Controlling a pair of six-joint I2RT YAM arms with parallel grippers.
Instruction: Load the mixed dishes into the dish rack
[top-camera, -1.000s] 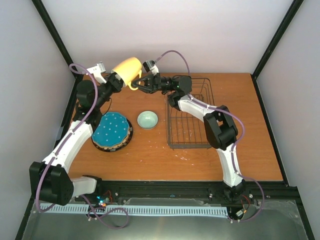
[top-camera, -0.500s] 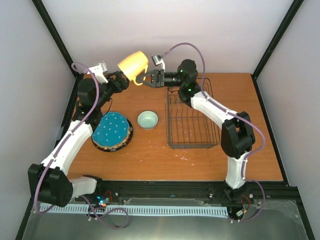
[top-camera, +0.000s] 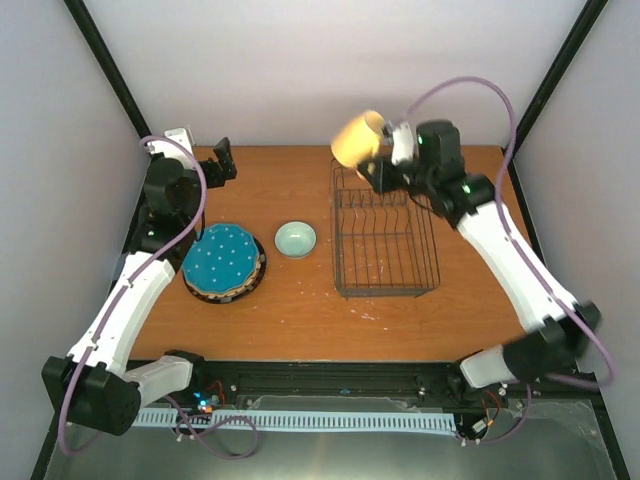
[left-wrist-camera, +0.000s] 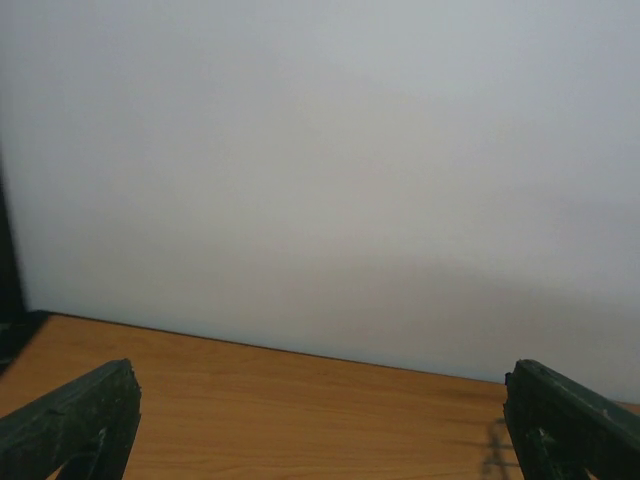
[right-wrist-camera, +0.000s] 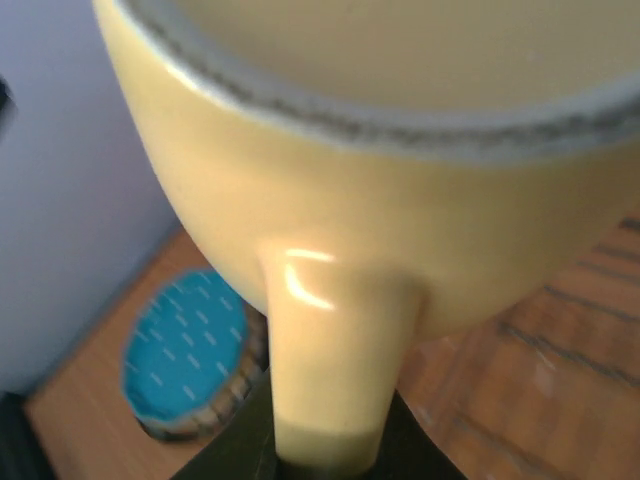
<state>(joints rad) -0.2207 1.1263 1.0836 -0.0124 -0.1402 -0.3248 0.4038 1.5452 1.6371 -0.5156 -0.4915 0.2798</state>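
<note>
The rack's near bowl-side corner (top-camera: 357, 267) is empty and lies below and back, so next my right gripper needs to move back and down to release the mug (top-camera: 355, 140) there.
The pale yellow mug (top-camera: 355, 140) hangs tilted in the air over the far left corner of the dish rack (top-camera: 386, 242). My right gripper (top-camera: 383, 163) is shut on its handle. In the right wrist view the mug (right-wrist-camera: 350, 190) fills the frame, and its handle (right-wrist-camera: 335, 350) runs down between my right gripper's (right-wrist-camera: 330, 462) dark fingers. My left gripper (top-camera: 221, 159) stands open and empty at the table's far left. Its fingers (left-wrist-camera: 72, 420) frame bare table and wall. A teal dotted plate (top-camera: 223, 260) tops a stack on the left, and the small green bowl (top-camera: 295, 239) sits beside it.
The rack's wires (right-wrist-camera: 590, 300) show blurred under the mug at the right of the right wrist view. There the teal plate (right-wrist-camera: 185, 345) lies low on the left. The enclosure's back wall (top-camera: 330, 70) rises close behind both grippers.
My left gripper opened, let go of the mug and drew back to the left. My right gripper carried the mug by its handle to the right, over the rack's far end.
</note>
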